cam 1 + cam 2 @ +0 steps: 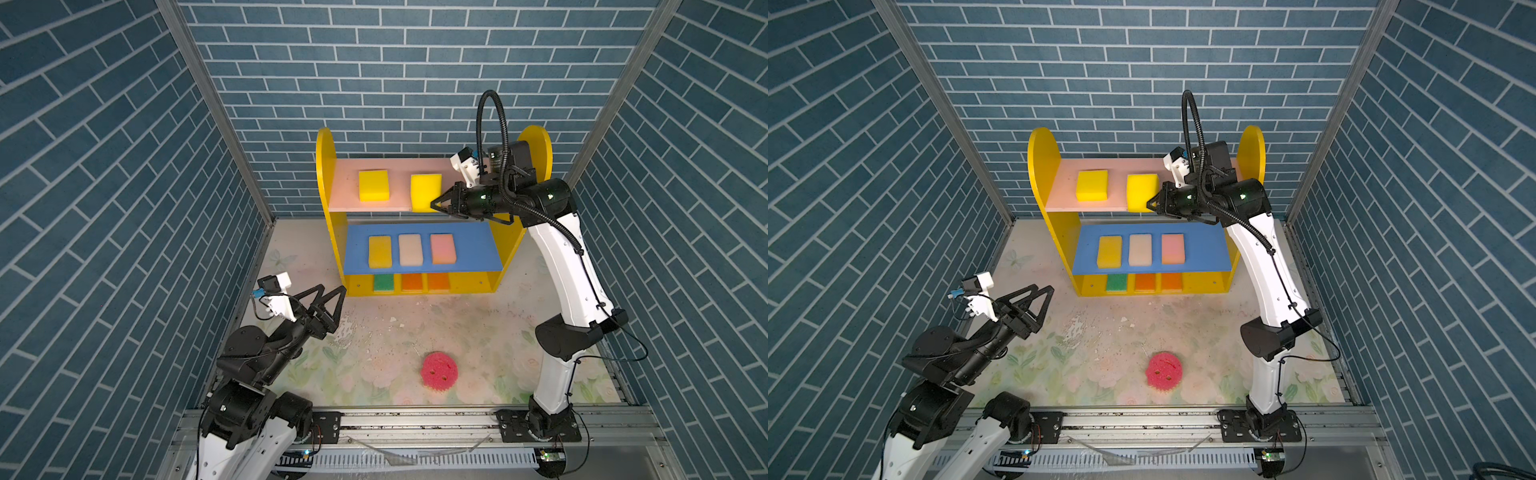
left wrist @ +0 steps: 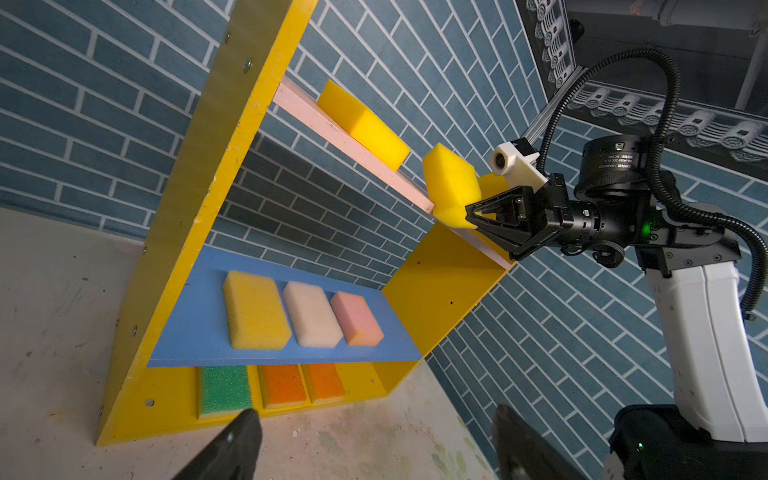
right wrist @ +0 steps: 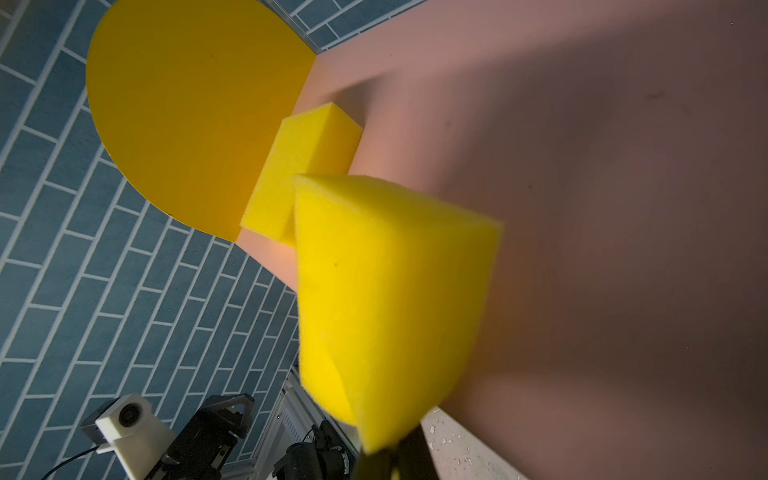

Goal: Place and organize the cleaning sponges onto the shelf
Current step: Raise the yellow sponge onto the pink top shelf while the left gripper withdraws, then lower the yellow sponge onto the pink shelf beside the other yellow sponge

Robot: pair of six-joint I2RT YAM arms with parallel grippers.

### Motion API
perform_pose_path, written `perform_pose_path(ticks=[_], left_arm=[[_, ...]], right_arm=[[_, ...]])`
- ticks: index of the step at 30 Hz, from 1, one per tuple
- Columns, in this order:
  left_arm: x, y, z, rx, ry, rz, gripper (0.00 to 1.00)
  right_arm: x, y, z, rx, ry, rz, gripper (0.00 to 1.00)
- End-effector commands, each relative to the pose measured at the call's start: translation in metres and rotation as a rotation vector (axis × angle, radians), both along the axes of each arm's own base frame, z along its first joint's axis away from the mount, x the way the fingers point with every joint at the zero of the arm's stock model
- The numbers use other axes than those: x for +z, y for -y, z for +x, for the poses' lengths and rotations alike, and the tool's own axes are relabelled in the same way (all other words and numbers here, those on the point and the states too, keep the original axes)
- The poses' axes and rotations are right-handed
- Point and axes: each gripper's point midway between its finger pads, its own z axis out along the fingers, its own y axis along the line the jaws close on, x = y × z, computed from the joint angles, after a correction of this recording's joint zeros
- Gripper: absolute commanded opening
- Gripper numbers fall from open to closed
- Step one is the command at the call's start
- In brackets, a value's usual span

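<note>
My right gripper holds a sponge that overhangs the pink board's front edge, so next it should move outward toward the flat sponge and release over the bare pink board (image 1: pixel 404 185) beside it.
The shelf (image 1: pixel 326 166) stands at the back. My right gripper (image 1: pixel 434 204) is shut on a yellow sponge (image 1: pixel 424 192) by its corner, tilted over the front edge of the pink upper board (image 3: pixel 582 166), beside another yellow sponge (image 1: pixel 374 185) lying flat there. The blue middle board carries yellow (image 1: pixel 380 252), cream (image 1: pixel 410 249) and pink (image 1: pixel 443 248) sponges. A green sponge (image 1: pixel 383 282) and two orange ones (image 1: pixel 412 282) sit on the base. A round pink smiley sponge (image 1: pixel 439 370) lies on the table near the front. My left gripper (image 1: pixel 332 289) hovers open and empty at the shelf's lower left.
Blue brick walls (image 1: pixel 124 208) close in the left, back and right. A metal rail (image 1: pixel 415 419) with both arm bases runs along the front. The floral tabletop (image 1: pixel 374 332) has small white crumbs scattered on it.
</note>
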Motion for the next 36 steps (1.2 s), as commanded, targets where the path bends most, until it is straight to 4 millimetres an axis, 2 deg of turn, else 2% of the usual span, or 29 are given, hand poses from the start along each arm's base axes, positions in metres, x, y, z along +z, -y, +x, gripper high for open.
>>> perform_pose_path(ticks=[1, 7, 16, 26, 36], left_arm=[[0.006, 0.001, -0.001, -0.008, 0.018, 0.013, 0.88], [0.004, 0.004, 0.003, -0.017, 0.011, 0.003, 0.88], [-0.002, 0.005, 0.005, -0.017, -0.008, -0.001, 0.88], [-0.006, 0.007, 0.008, -0.020, -0.023, -0.008, 0.88], [-0.007, 0.009, 0.010, -0.027, -0.027, -0.014, 0.88]], right_arm=[[0.017, -0.007, -0.010, 0.078, -0.005, 0.077, 0.00], [0.012, -0.011, 0.006, 0.059, -0.015, 0.091, 0.00], [0.013, -0.017, 0.019, 0.054, -0.002, 0.123, 0.00], [0.001, -0.019, 0.031, 0.041, -0.017, 0.111, 0.00], [-0.002, -0.006, 0.039, -0.015, -0.008, 0.077, 0.00]])
